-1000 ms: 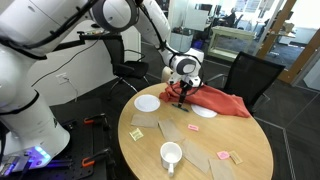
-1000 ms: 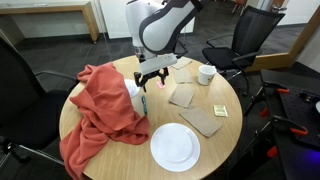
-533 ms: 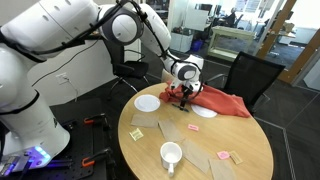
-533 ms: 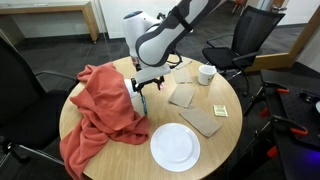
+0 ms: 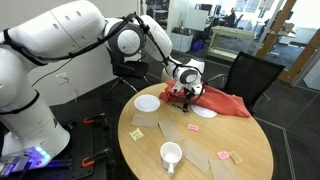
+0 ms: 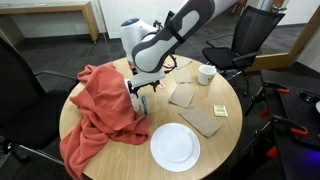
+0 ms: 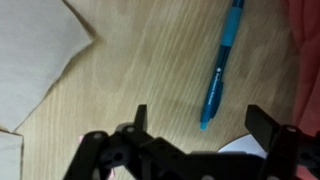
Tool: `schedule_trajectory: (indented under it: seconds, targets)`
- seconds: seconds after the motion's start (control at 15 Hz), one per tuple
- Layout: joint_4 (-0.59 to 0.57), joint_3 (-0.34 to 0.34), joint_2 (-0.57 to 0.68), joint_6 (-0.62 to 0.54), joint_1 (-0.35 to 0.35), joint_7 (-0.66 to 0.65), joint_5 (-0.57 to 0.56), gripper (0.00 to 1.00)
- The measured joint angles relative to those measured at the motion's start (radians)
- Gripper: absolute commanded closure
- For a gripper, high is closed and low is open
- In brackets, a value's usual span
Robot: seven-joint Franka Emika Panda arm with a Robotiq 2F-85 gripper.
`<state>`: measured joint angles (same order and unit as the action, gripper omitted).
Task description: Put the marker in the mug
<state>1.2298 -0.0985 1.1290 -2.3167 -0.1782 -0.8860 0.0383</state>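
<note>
The marker's near end already lines up between my gripper's open fingers, so my gripper lowers onto that end next.
The marker [image 7: 220,62] is a slim blue pen lying on the wooden table, seen in the wrist view just ahead of my gripper [image 7: 203,122]. The jaws are open and empty, one finger on each side of the marker's near tip, not touching it. In an exterior view the gripper [image 6: 140,90] hangs low over the table beside the red cloth, with the marker [image 6: 144,103] under it. The white mug [image 6: 206,73] stands upright at the far table edge; it also shows in an exterior view [image 5: 171,155], well away from the gripper [image 5: 181,94].
A red cloth [image 6: 100,115] is heaped on the table beside the gripper. A white plate [image 6: 175,147] and tan paper pieces [image 6: 185,96] lie on the round table. The edge of a white plate, partly under the red cloth [image 7: 243,147], lies near the marker's tip. Black chairs surround the table.
The arm has bent and lowered the gripper closer to the table over the marker, shifting slightly toward the red cloth. The jaws stay open.
</note>
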Motion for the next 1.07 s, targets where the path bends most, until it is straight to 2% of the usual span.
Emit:
schedule_trajectory:
  seconds: [0.33, 0.4, 0.47, 1.07]
  targets:
    - [-0.084, 0.0, 0.061, 0.0, 0.0, -0.007, 0.0, 0.0]
    - [-0.097, 0.0, 0.071, 0.0, 0.0, -0.007, 0.0, 0.25]
    - [-0.109, 0.0, 0.08, 0.0, 0.0, -0.007, 0.0, 0.26]
    - [-0.163, -0.001, 0.12, 0.0, 0.0, -0.025, 0.0, 0.95]
